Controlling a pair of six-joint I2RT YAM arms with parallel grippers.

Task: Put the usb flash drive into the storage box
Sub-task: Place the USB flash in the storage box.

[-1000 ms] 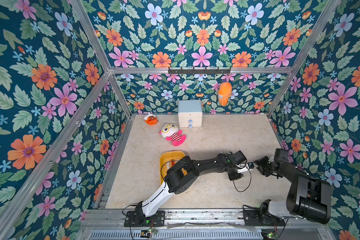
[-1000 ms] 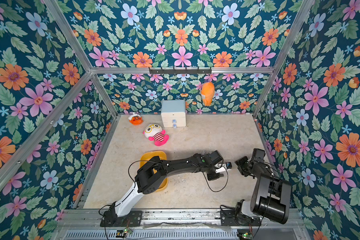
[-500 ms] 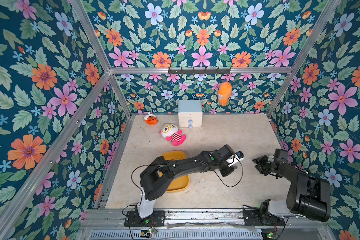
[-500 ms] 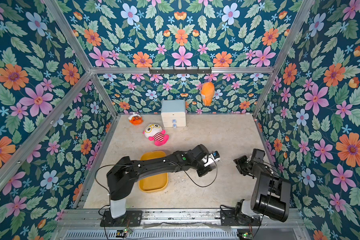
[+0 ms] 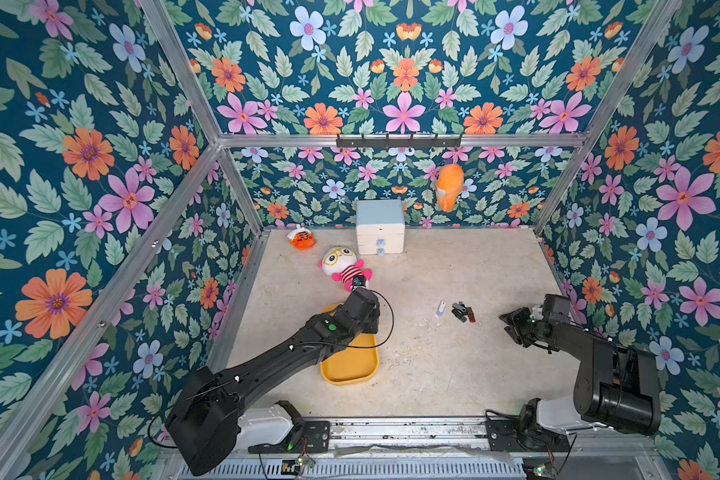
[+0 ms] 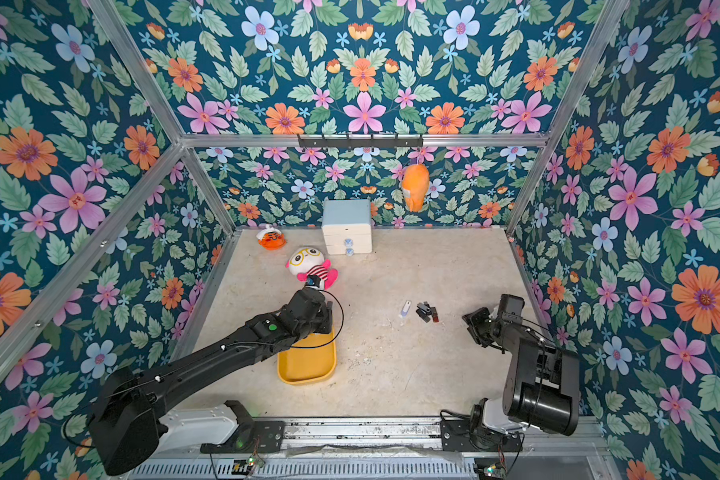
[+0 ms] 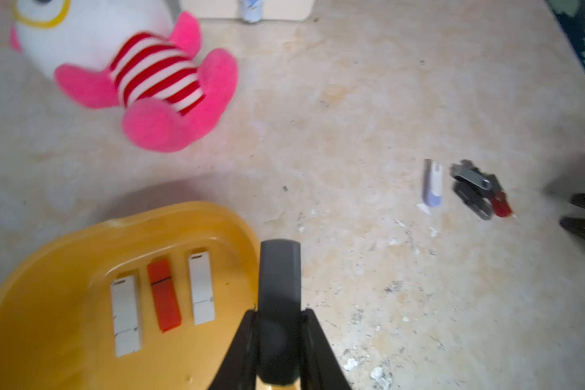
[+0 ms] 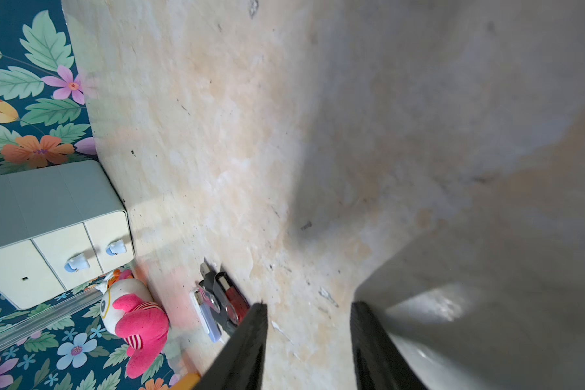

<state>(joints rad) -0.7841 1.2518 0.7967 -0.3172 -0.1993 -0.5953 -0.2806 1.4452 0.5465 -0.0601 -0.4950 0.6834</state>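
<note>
My left gripper comes down onto the bare part of the tray by its side rim (image 7: 236, 308) next. It releases the black usb flash drive there, as the drives inside leave that part bare.
The storage box (image 5: 350, 361) is a shallow yellow tray at the front left of the table, partly under my left arm. Three usb flash drives lie in it: a white one (image 7: 125, 314), a red one (image 7: 164, 293) and a white one (image 7: 201, 290). My left gripper (image 7: 279, 310) is shut on a black usb flash drive (image 7: 279, 270), raised over the tray's far rim (image 7: 183, 211). More drives lie right of centre: a white one (image 5: 441, 308), dark ones (image 5: 460, 311) and a red one (image 5: 470, 318). My right gripper (image 5: 512, 326) stands open and empty just right of them.
A plush doll (image 5: 344, 268) with pink limbs lies just beyond the tray. A white two-drawer chest (image 5: 380, 226) and a small orange toy (image 5: 301, 239) stand at the back wall. An orange plush (image 5: 449, 187) hangs from the hook rail.
My left arm has swung left, carrying the black drive from beside the right gripper to above the tray. The right arm has barely moved.
</note>
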